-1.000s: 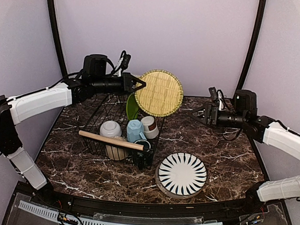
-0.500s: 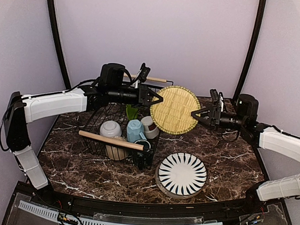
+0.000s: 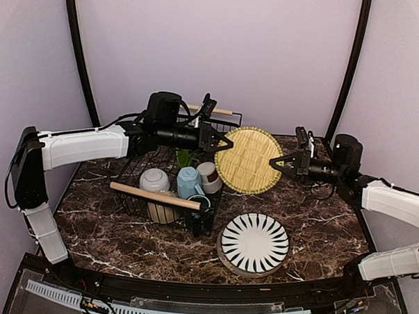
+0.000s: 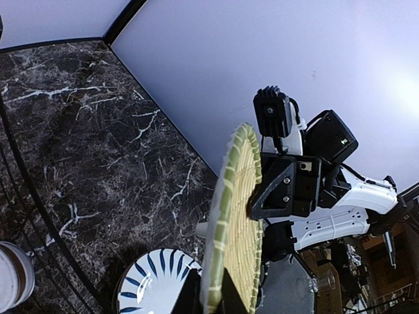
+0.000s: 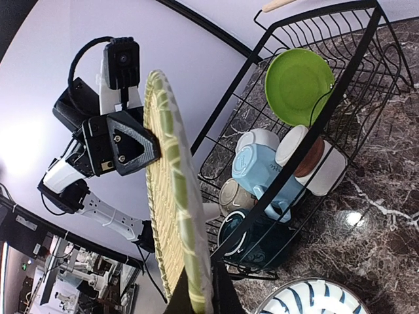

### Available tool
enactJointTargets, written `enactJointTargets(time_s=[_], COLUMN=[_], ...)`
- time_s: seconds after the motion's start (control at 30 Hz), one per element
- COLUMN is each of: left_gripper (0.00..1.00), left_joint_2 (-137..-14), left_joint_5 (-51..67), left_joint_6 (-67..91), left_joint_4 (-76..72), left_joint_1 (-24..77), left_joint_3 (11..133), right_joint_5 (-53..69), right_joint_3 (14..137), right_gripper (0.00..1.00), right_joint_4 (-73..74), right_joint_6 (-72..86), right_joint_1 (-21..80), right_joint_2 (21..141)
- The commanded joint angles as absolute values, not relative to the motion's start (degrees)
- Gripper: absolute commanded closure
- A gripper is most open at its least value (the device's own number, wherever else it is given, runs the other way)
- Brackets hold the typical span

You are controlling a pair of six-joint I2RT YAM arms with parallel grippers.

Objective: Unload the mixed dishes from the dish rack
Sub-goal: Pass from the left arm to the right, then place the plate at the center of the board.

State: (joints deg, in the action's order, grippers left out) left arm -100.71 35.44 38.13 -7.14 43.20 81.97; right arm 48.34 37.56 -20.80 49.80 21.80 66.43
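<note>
I should lower my right gripper next and draw it back to release the woven plate's rim over the striped plate (image 3: 254, 244) (image 5: 314, 301), because that one lies flat and empty below.
A woven pale yellow plate (image 3: 250, 161) hangs on edge in the air between the dish rack (image 3: 136, 164) and the right arm. My left gripper (image 3: 224, 142) is shut on its left rim and my right gripper (image 3: 273, 162) is shut on its right rim. The left wrist view shows the rim (image 4: 239, 222) pinched in the left gripper (image 4: 213, 288). In the right wrist view the right gripper (image 5: 203, 288) pinches the plate (image 5: 167, 196). The black-and-white striped plate (image 3: 254, 244) lies on the table in front.
Inside the rack are a green plate (image 3: 184, 156), a white bowl (image 3: 155, 180), a cream bowl (image 3: 164, 211), a light blue mug (image 3: 188, 182), a brown-white cup (image 3: 209, 176) and a dark green mug (image 3: 200, 205). A wooden handle (image 3: 154, 195) crosses its near side.
My left arm carried the woven plate rightward and lower. My right gripper went from open to shut on the plate's right rim.
</note>
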Motion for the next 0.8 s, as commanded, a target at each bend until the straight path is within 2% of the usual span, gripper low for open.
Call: enactJointTargets(time_s=[0.0, 0.13, 0.17, 0.2, 0.23, 0.37, 0.47, 0.77], left_gripper=[0.98, 0.78, 0.67, 0.62, 0.51, 0.30, 0.25, 0.20], left_joint_2=[-100.4, -100.5, -100.5, -100.5, -100.4, -100.2, -99.9, -98.5], left_joint_5=[36.2, 34.5, 33.9, 33.6, 33.0, 31.0, 28.6, 24.8], left_joint_6=[37.2, 35.9, 35.4, 35.1, 34.9, 32.6, 30.0, 28.7], left_joint_4=[-6.1, -3.4, -3.1, -2.3, -2.0, 1.3, 4.9, 6.2], left_joint_1=[43.5, 43.4, 43.4, 43.4, 43.4, 43.3, 43.1, 42.5], left_joint_3=[85.3, 85.7, 85.7, 85.8, 85.8, 87.1, 88.1, 88.2], right_joint_5=[49.6, 48.7, 48.1, 47.6, 47.0, 42.8, 41.2, 39.7], right_joint_3=[36.1, 35.7, 35.8, 36.1, 36.4, 37.8, 38.1, 36.8], right_gripper=[1.00, 1.00, 1.00, 1.00, 1.00, 1.00, 1.00, 1.00], right_joint_4=[-24.2, -21.0, -19.4, -17.5, -15.4, -4.6, 3.3, 23.6], right_joint_6=[49.2, 47.3, 46.3, 45.5, 44.2, 38.5, 35.5, 28.8], right_joint_1=[21.0, 20.0, 19.7, 19.6, 19.4, 18.9, 18.6, 18.5], right_joint_2=[64.6, 62.7, 62.2, 61.4, 60.7, 57.0, 54.9, 51.0])
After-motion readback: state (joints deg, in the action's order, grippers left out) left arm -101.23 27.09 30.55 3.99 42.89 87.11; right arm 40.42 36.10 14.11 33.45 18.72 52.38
